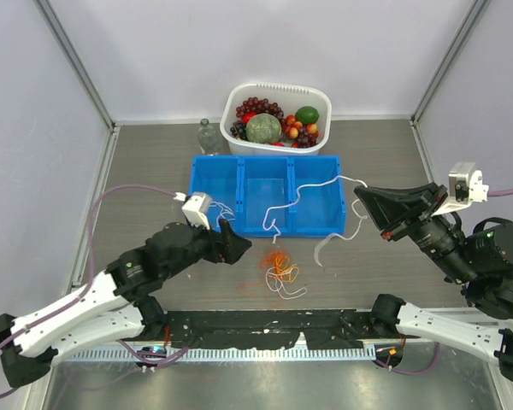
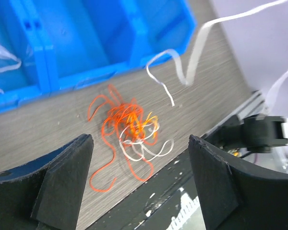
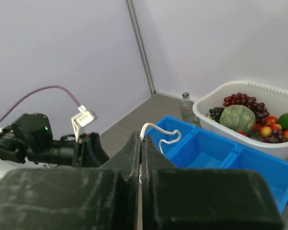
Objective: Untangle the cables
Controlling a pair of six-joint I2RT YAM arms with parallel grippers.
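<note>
The right gripper swings across to its left in the top view next, lowers to the bin section already holding white cable (image 1: 214,186) (image 3: 170,136) and releases.
A tangle of orange, red and white cables (image 1: 280,270) lies on the table in front of the blue bin; it also shows in the left wrist view (image 2: 129,125). My right gripper (image 1: 361,196) is shut on a long white cable (image 1: 325,184), which it holds raised; the cable arcs over the bin and hangs down on both sides. In the right wrist view the white cable (image 3: 161,133) comes out of the closed tips. My left gripper (image 1: 232,242) is open and empty, just left of the tangle and above the table.
A blue three-compartment bin (image 1: 212,171) sits mid-table, with a white cable piece (image 2: 2,53) in its left compartment. Behind it stand a white basket of fruit (image 1: 321,101) and a clear bottle (image 1: 208,137). Grey walls close in both sides.
</note>
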